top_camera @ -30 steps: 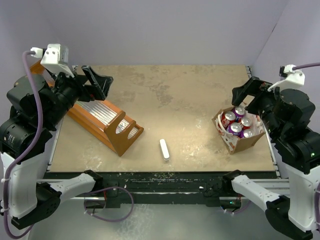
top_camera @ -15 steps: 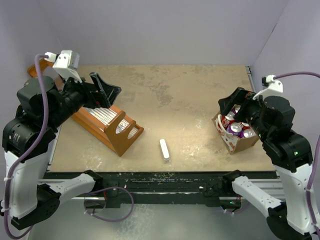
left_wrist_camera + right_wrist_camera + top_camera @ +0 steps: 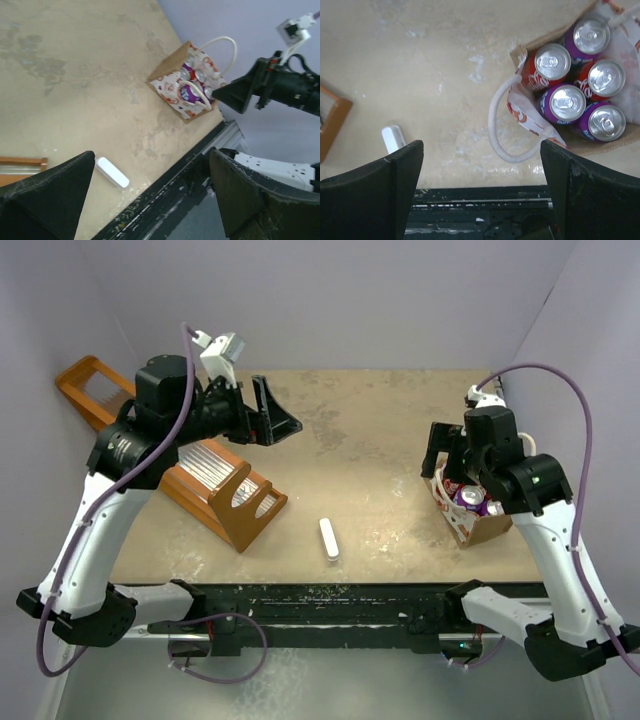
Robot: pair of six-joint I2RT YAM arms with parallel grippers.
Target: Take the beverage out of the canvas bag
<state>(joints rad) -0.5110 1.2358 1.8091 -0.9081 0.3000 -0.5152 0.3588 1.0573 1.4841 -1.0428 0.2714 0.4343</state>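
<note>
The right gripper moves down next, easing left in the top view, onto the bag handle's drooping outer bend [image 3: 438, 489] [image 3: 498, 149], because the handle hangs clear of the cans.
The canvas bag [image 3: 488, 529] stands at the right of the table, brown with white printed side panels and white loop handles. It holds several upright cans, red and purple; a red can [image 3: 551, 63] and a purple can [image 3: 566, 102] stand nearest its left side. The bag also shows in the right wrist view [image 3: 519, 111] and the left wrist view [image 3: 171, 90]. My right gripper [image 3: 447, 452] [image 3: 481, 145] is open and empty, hovering above the bag's left edge. My left gripper [image 3: 272, 417] [image 3: 152, 152] is open and empty, high above the table's left-centre, far from the bag.
A long orange wooden rack [image 3: 205, 490] lies along the left side. A small white oblong piece [image 3: 329, 538] lies near the front edge at the middle; it also shows in the wrist views [image 3: 112, 172] [image 3: 393, 137]. A bag handle [image 3: 496, 131] droops over the table.
Both arms have swung inward over the table. My left gripper moved right, off the rack toward the centre. My right gripper moved left and now stands above the bag's left edge.
</note>
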